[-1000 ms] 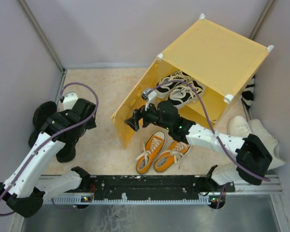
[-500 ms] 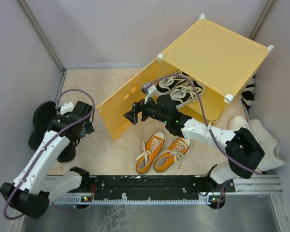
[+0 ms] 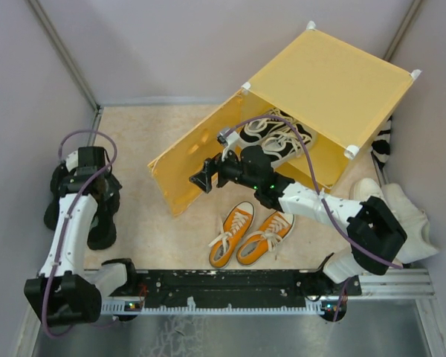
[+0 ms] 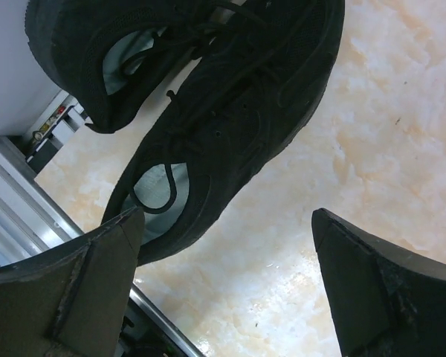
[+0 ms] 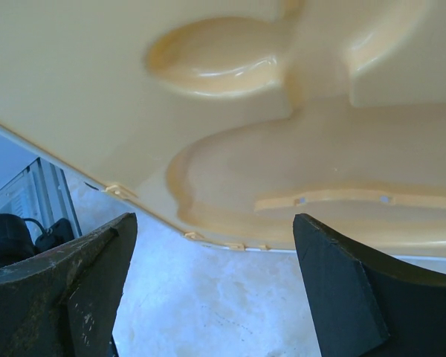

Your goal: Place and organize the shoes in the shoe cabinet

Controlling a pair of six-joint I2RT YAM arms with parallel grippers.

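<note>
My open left gripper comes down onto the tongue of the black shoe nearer the door next, since the gripper's fingers still hover above the pale opening.
The yellow shoe cabinet (image 3: pixel 334 82) stands at the back right, its door (image 3: pixel 182 169) swung open to the left. The black-and-white sneakers (image 3: pixel 276 137) lie inside it. The orange sneakers (image 3: pixel 249 232) sit on the floor in front. The all-black sneakers (image 3: pixel 102 229) lie at the far left. My left gripper (image 3: pixel 85 182) hovers open just above them. In the left wrist view they (image 4: pixel 223 111) lie side by side beyond my open left gripper (image 4: pixel 227 219). My right gripper (image 3: pixel 205 177) is open and empty beside the door's inner face, whose moulded rounded recesses fill much of the right wrist view.
A cream-white pair (image 3: pixel 398 212) lies at the right wall beside the right arm. A black-and-white striped thing (image 3: pixel 383 145) is wedged behind the cabinet. A metal rail (image 3: pixel 230 286) runs along the near edge. Bare floor (image 3: pixel 156 126) lies left of the door.
The cabinet door has swung wider open to the left with my right gripper at it. My left arm has swung left and back to above the black sneakers.
</note>
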